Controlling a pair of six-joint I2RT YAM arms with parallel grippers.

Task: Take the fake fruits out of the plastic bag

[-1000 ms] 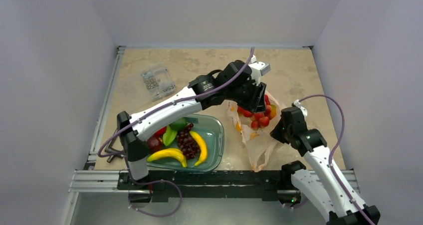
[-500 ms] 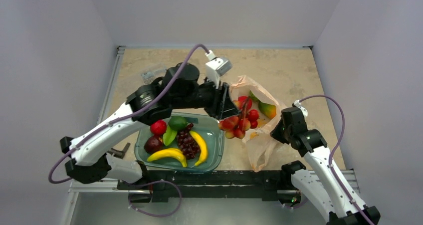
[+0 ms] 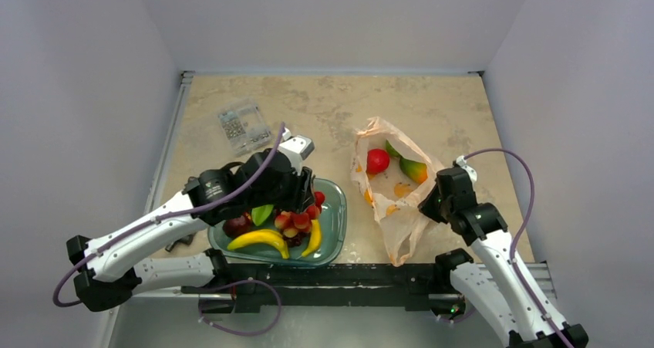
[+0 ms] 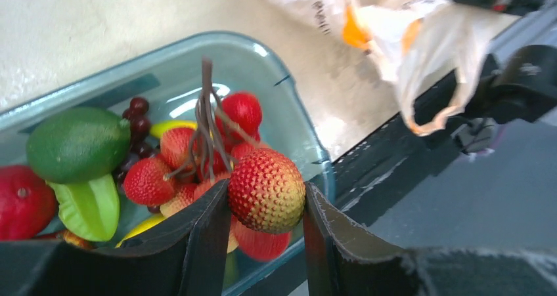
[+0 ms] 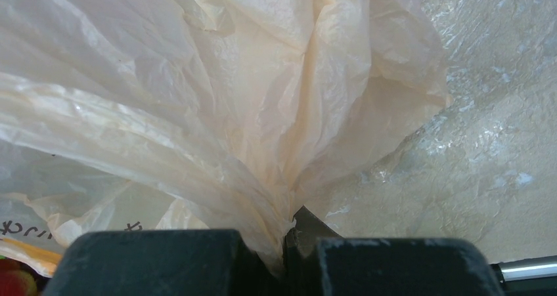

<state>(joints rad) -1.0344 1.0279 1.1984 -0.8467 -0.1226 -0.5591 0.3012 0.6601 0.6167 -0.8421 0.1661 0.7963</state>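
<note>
Next I need to bring the berry bunch [image 3: 297, 219] down in my left gripper onto the tray's end by the bag below and release the berry bunch, as the tray's bare bottom still shows there.
My left gripper [image 4: 266, 207] is shut on one berry of the red-and-yellow berry bunch [image 4: 266, 190] and holds it over the teal tray [image 3: 334, 228]; the bunch [image 3: 297, 219] hangs on its brown stem above the tray's right half. The peach-pink plastic bag [image 3: 395, 209] lies open to the right of the tray. Inside it show a red ball [image 3: 377, 160] and a green-orange piece [image 3: 412, 168]. My right gripper [image 5: 287, 240] is shut on a gathered fold of the bag [image 5: 263, 145] at its right edge [image 3: 429, 201].
The tray holds two yellow bananas [image 3: 258, 238], a dark purple grape bunch [image 4: 134, 109], a green avocado-like fruit [image 4: 77, 144], a green leaf-shaped piece [image 4: 89, 205] and a dark red fruit [image 4: 23, 201]. A clear box of small parts [image 3: 243, 126] lies at the back left. A black rail [image 3: 370, 275] runs along the near edge.
My left gripper lifted the berry bunch out of the bag and carried it left and nearer, over the tray. The bag has kept about the same shape. The right gripper has kept its hold.
</note>
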